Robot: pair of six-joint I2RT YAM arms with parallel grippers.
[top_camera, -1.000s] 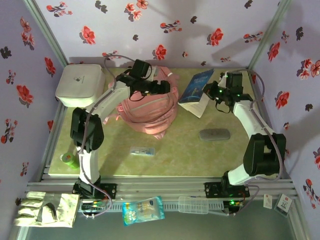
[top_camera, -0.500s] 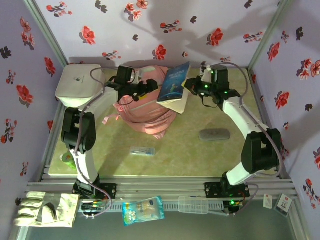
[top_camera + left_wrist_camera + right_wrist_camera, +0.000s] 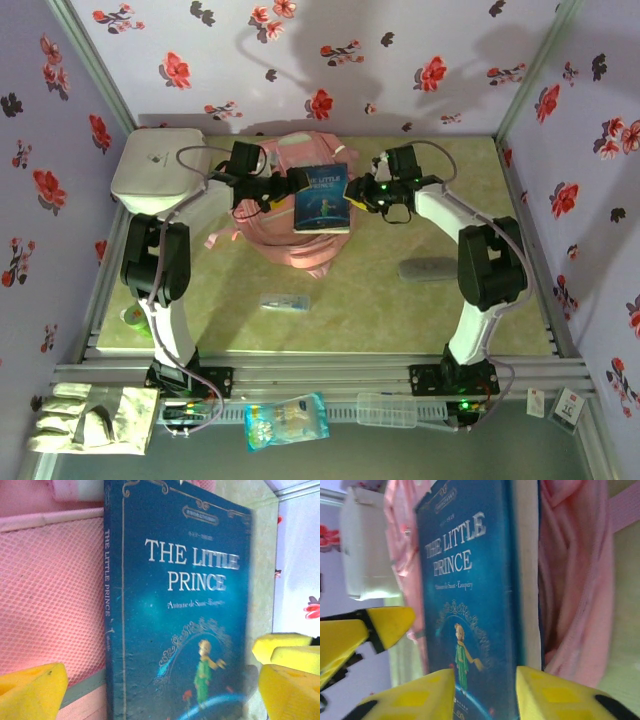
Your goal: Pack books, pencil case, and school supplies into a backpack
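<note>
My left gripper should move in toward the book's spine point(image 3: 108, 610) next, then close around it.
The pink backpack point(image 3: 300, 240) lies at the back middle of the table. A blue book point(image 3: 322, 198), "The Little Prince", rests flat on top of it. My left gripper point(image 3: 290, 185) is open at the book's left edge, its yellow fingers wide either side of the book point(image 3: 185, 605) over pink mesh point(image 3: 55, 595). My right gripper point(image 3: 358, 195) is at the book's right edge, jaws parted, with the end of the book point(image 3: 470, 595) in the gap. The grey pencil case point(image 3: 428, 268) lies right of the backpack. A clear packet point(image 3: 284, 301) and a green roll point(image 3: 133, 318) lie nearer the front.
A white rounded box point(image 3: 160, 170) stands at the back left, close to the left arm. On the front rail lie a glove point(image 3: 95, 418), a blue-white bag point(image 3: 286, 420) and a clear box point(image 3: 385, 408). Flowered walls close in three sides.
The right arm has carried the blue book leftward from the back right and laid it on the backpack, and its jaws have parted. The left gripper shifted left and down and stayed open.
</note>
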